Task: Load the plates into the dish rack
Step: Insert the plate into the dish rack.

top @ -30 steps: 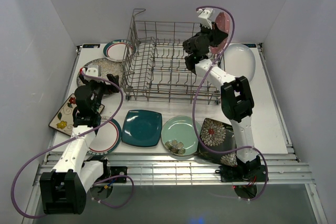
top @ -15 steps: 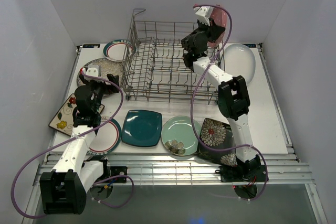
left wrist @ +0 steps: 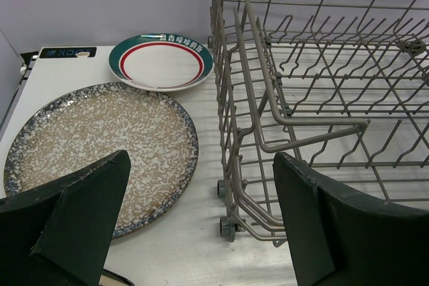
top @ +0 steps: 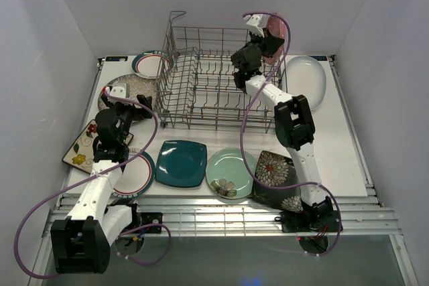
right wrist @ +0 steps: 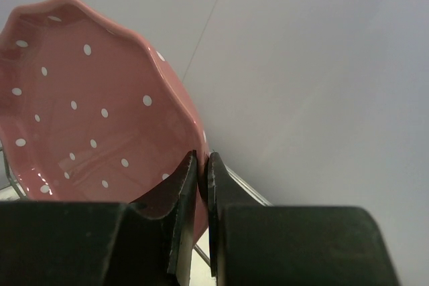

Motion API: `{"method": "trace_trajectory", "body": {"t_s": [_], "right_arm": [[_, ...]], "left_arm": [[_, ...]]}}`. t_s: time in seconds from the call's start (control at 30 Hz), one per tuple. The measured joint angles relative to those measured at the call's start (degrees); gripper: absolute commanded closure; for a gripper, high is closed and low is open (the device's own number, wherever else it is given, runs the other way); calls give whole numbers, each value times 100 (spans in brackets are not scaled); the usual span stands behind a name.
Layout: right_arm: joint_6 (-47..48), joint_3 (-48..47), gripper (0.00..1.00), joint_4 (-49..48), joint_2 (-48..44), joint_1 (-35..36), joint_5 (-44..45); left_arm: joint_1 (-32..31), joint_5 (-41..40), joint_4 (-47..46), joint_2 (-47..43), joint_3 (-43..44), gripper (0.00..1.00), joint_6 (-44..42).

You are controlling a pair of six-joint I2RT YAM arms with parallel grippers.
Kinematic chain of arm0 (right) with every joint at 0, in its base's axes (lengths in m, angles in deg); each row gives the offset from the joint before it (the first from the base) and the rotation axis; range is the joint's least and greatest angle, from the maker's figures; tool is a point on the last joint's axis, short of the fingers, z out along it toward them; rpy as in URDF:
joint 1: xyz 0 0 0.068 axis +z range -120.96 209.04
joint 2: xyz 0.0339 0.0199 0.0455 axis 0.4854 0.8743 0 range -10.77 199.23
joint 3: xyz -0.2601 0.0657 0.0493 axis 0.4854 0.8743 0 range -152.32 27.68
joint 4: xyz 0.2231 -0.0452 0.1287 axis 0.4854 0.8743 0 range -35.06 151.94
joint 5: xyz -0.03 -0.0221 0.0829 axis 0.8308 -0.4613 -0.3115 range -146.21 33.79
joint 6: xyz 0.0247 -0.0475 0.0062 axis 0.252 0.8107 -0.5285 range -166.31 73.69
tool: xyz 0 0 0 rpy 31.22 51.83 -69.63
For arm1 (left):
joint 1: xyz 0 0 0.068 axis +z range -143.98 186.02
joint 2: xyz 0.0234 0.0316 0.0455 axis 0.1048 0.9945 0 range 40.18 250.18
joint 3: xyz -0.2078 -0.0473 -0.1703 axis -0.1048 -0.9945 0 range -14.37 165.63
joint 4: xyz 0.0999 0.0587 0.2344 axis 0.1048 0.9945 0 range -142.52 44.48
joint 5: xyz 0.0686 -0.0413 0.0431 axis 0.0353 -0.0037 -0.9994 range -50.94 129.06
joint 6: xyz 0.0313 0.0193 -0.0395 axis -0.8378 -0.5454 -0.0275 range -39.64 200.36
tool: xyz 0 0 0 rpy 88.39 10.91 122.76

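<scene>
Next, my right gripper lowers, edging left in the top view, and releases the plate at the rack's far corner by the white oval, which lies below it.
The grey wire dish rack [top: 214,85] stands at the back middle with no plates in it, and its near-left corner [left wrist: 268,132] shows in the left wrist view. My right gripper [top: 263,37] is shut on the rim of the pink scalloped plate [top: 276,26] and holds it up on edge above the rack's far right corner. In the right wrist view the fingers pinch that white-dotted plate [right wrist: 87,112] at the gripper [right wrist: 202,159]. My left gripper [left wrist: 200,159] is open and empty, raised between the speckled plate [left wrist: 100,138] and the rack.
On the table lie a green-and-red-rimmed plate [top: 149,63], the speckled plate [top: 131,85], a cream flowered square [top: 82,147], a second rimmed plate [top: 137,175], a teal square [top: 181,163], a mint round [top: 229,172], a black floral square [top: 276,172] and a white oval [top: 306,78].
My right gripper has carried the pink plate leftward and a little down, over the rack's far right corner. The left arm has not moved.
</scene>
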Motion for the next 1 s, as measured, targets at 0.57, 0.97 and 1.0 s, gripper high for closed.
{"method": "trace_trajectory", "body": {"t_s": [0.57, 0.97, 1.0], "right_arm": [[2, -157, 92, 4, 337, -164, 0], [2, -385, 92, 146, 551, -142, -129], [15, -407, 92, 157, 568, -142, -131]], "left_arm": [[0, 0, -2, 9, 0, 2, -7], [0, 0, -2, 9, 0, 2, -9], [0, 0, -2, 9, 0, 2, -11]]}}
